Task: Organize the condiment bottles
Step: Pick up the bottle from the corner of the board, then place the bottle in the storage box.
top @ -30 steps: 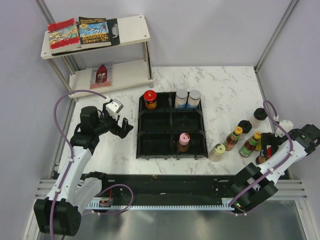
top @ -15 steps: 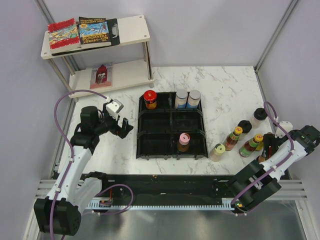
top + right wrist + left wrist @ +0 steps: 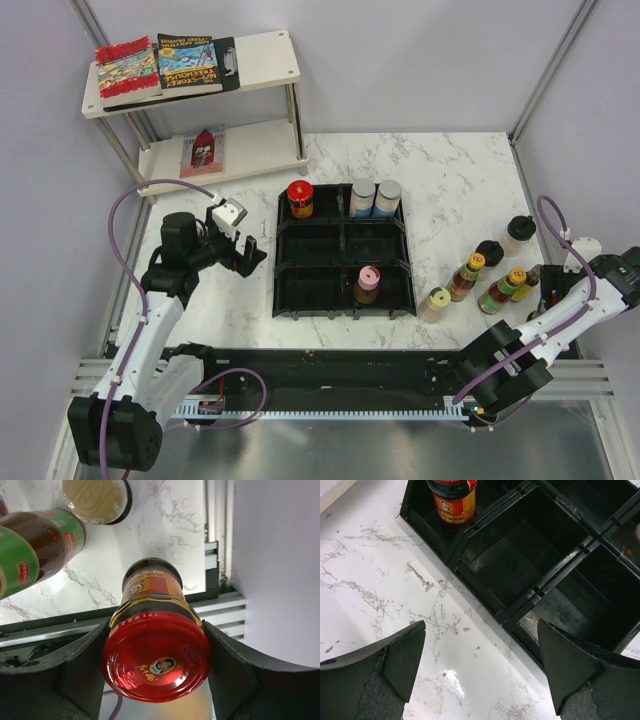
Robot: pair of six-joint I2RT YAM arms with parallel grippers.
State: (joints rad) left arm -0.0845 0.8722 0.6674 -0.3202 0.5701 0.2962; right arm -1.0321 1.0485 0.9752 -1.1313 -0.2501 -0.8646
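Note:
I should next swing my right gripper outward and to the left in the top view, to the free spot beside the tray's matching red-capped jar. Then I should lower it and release.
My right gripper (image 3: 156, 627) is shut on a red-capped chilli jar (image 3: 155, 655), with a finger on each side of the lid, at the table's right near corner. In the top view that gripper (image 3: 541, 291) hides most of the jar. Other condiment bottles stand loose just to its left: a green-labelled bottle (image 3: 503, 290), a sauce bottle (image 3: 466, 275) and a cream-capped jar (image 3: 437, 300). My left gripper (image 3: 255, 252) hangs open and holds nothing, over the marble just left of the black tray (image 3: 280, 262).
The tray holds a red-capped jar (image 3: 300, 197), two silver-capped jars (image 3: 375, 196) and a pink-capped bottle (image 3: 367, 282). Two black-capped jars (image 3: 490, 252) stand further back on the right. A white shelf with books (image 3: 190, 65) stands at the back left.
The right jaws have narrowed onto the red-capped jar, and the right wrist has shifted to the right. The left arm has not moved.

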